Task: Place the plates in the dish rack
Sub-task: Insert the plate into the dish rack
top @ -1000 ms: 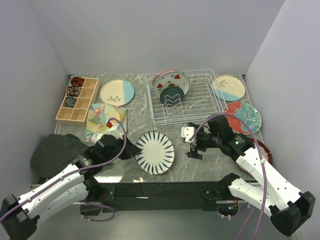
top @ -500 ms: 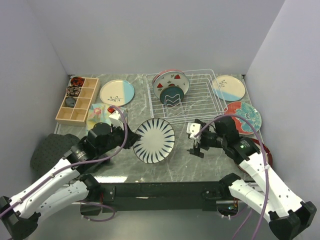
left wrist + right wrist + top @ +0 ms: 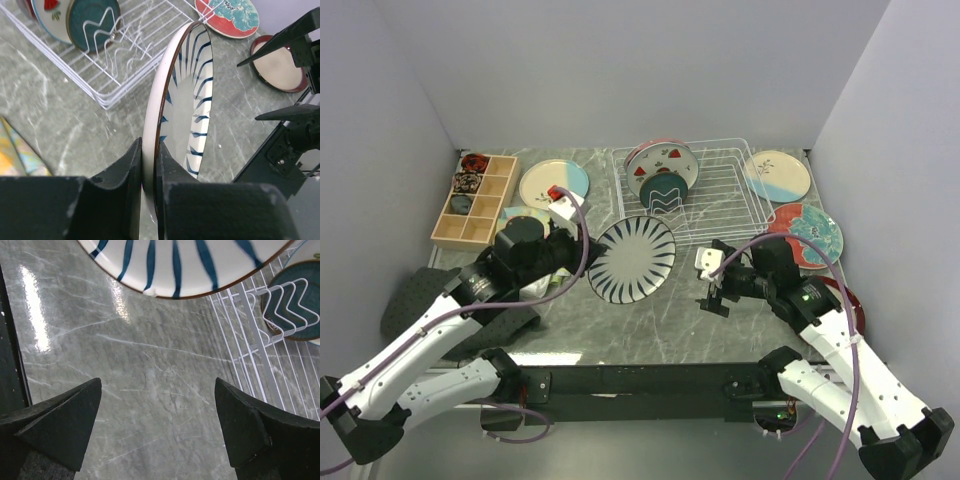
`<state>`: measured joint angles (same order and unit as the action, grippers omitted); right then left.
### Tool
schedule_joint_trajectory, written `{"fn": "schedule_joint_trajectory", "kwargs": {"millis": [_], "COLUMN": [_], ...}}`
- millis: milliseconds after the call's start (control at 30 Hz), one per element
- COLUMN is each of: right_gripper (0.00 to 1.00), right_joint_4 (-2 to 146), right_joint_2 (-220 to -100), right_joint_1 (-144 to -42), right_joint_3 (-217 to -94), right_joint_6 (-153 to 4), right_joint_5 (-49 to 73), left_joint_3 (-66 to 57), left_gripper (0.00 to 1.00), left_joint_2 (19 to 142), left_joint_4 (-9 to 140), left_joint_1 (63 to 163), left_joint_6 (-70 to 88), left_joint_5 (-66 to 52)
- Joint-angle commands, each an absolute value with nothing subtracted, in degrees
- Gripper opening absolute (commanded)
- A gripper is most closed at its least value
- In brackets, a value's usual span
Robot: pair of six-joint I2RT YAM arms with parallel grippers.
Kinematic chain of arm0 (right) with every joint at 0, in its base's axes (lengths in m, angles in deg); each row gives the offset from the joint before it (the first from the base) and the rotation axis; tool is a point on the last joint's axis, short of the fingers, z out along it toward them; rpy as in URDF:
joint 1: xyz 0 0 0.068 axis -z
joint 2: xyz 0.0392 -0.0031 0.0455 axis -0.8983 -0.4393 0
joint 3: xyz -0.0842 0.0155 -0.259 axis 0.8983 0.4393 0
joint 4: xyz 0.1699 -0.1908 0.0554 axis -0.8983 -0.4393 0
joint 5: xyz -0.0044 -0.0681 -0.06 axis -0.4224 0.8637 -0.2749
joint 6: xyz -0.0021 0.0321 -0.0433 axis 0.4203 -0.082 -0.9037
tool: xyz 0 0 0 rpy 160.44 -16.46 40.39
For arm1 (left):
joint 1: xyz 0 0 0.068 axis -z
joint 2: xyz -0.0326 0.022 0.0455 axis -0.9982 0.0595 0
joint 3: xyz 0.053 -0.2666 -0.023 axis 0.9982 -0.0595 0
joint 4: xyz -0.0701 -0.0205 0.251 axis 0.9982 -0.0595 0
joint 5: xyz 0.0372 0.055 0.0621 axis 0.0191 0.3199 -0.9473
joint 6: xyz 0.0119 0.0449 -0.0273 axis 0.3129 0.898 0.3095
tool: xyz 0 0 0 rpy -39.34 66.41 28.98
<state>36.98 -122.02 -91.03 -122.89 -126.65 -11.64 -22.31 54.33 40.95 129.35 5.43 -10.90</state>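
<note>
The left gripper needs to move outward over the rack (image 3: 725, 190) next, lower the striped plate there and let go of it, because the slot before the dark teal plate is empty.
My left gripper (image 3: 582, 262) is shut on the rim of the navy-white striped plate (image 3: 632, 258) and holds it off the table, tilted up on edge. In the left wrist view both fingers (image 3: 127, 170) pinch the plate's (image 3: 192, 100) white rim. The white wire dish rack (image 3: 725, 190) stands just beyond it, with a watermelon-print plate (image 3: 665, 158) and a dark teal plate (image 3: 663, 188) upright in its left end. To the right of the striped plate, my right gripper (image 3: 712, 290) hangs open over bare table, nothing between its fingers.
A wooden compartmented box (image 3: 475, 200) and a cream-and-blue plate (image 3: 553, 185) lie at the back left. Another cream-and-blue plate (image 3: 777, 176), a red floral plate (image 3: 808, 235) and a dark red-rimmed plate (image 3: 277, 67) lie right of the rack. A dark cloth (image 3: 410, 300) lies at the left.
The left gripper has lifted the striped plate off the table, tilted it up on edge and carried it back toward the rack. The right gripper has drifted slightly right, still open.
</note>
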Motion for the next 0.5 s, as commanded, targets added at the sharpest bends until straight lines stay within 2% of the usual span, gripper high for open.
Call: {"fn": "schedule_joint_trajectory", "kwargs": {"millis": [0,467], "right_gripper": [1.00,1.00], "right_joint_4": [39.31,39.13], "right_joint_2": [-120.28,-119.40], "right_joint_1": [-90.75,-90.75], "right_joint_3": [-122.23,-121.53], "right_joint_6": [-127.23,-128.37], "right_joint_5": [-10.09,-9.21], "left_joint_3": [-13.40,6.55], "left_gripper": [0.01,0.01], "left_joint_2": [56.49,76.62], "left_joint_4": [49.09,51.72], "left_joint_1": [128.86,119.55], "left_joint_6": [10.63,24.07], "left_joint_5": [-9.90,0.64]}}
